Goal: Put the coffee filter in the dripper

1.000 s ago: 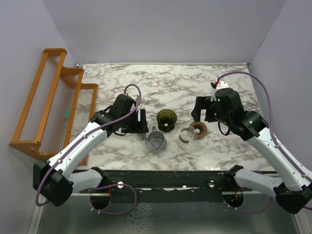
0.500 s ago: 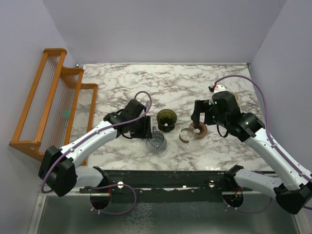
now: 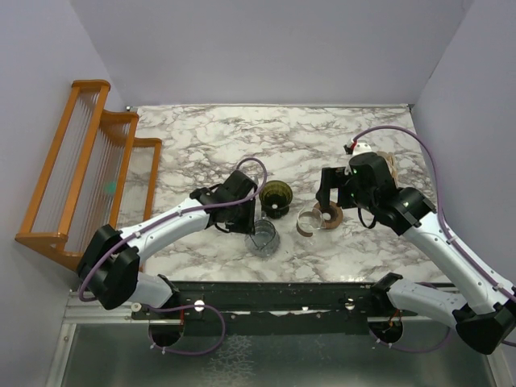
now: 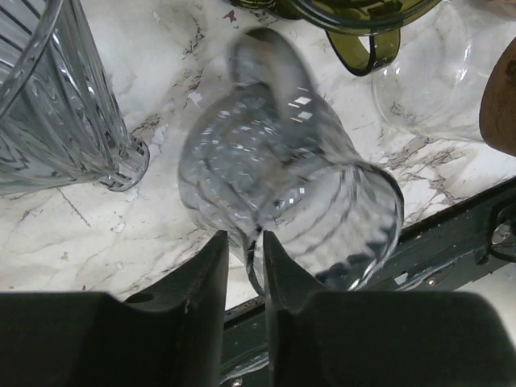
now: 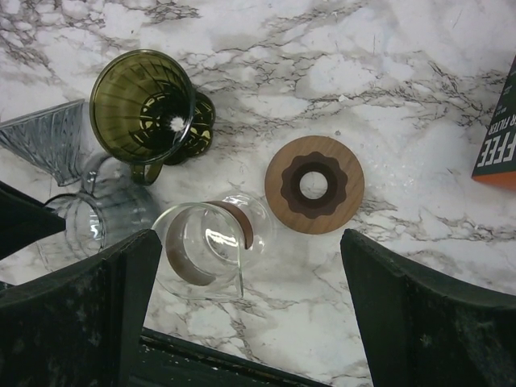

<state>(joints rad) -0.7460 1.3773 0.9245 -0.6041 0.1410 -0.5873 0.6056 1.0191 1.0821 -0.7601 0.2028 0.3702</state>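
Observation:
My right gripper is to go down next onto the wooden disc's rim that faces the dark box (image 3: 338, 218) and close there, because the wooden disc's centre is an open hole that one finger can go into.
The dripper (image 3: 275, 197) is an olive-green cone standing upright mid-table, with its mouth showing in the right wrist view (image 5: 145, 105) and nothing inside it. Tan coffee filter paper shows behind my right gripper in the top view. My left gripper (image 3: 251, 219) is just left of the dripper, at a grey ribbed glass cup (image 3: 260, 235). Its jaws (image 4: 244, 242) are narrowly open around the cup's rim (image 4: 255, 262), with a sliver of gap on the left side. My right gripper (image 5: 250, 322) hangs wide open and holds nothing, above a clear glass server (image 5: 210, 246).
A grey ribbed cone (image 4: 56, 97) stands left of the cup. A wooden disc with a dark centre (image 5: 314, 184) lies right of the server (image 3: 309, 222). A dark box (image 5: 500, 137) sits at the right edge. An orange wooden rack (image 3: 89, 161) stands at the far left.
My left arm has swung right to the grey cup, and its jaws have narrowed around the rim. The right arm has hardly moved.

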